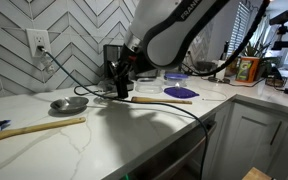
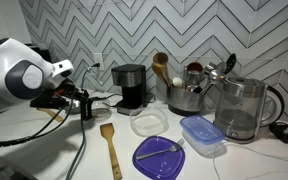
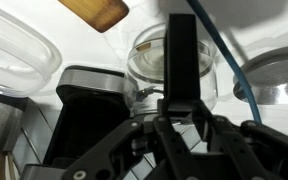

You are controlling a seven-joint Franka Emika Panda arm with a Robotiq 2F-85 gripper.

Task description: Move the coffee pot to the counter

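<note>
My gripper eases down and toward the tiled wall next and releases the pot on the counter between coffee machine (image 1: 112, 58) and steel bowl, where space is open.
The coffee pot (image 3: 147, 66), a small glass carafe with a black handle, fills the middle of the wrist view. My gripper (image 3: 181, 108) is shut on its black handle. In both exterior views the gripper (image 1: 120, 74) (image 2: 77, 98) holds the glass pot (image 1: 122, 89) (image 2: 86, 105) low over the white marble-look counter (image 1: 114, 135) (image 2: 44, 155), beside the black-and-silver coffee machine (image 1: 112, 58) (image 2: 131, 86). I cannot tell how far the pot's base is above the counter.
A steel bowl (image 1: 69, 103) and a wooden spatula (image 1: 34, 127) lie near the pot. A second spatula (image 1: 160, 100), a purple lid (image 2: 159, 155), clear containers (image 2: 202, 135), an electric kettle (image 2: 239, 108) and a steel utensil holder (image 2: 187, 95) stand further along. A black cable (image 1: 174, 108) trails across the counter.
</note>
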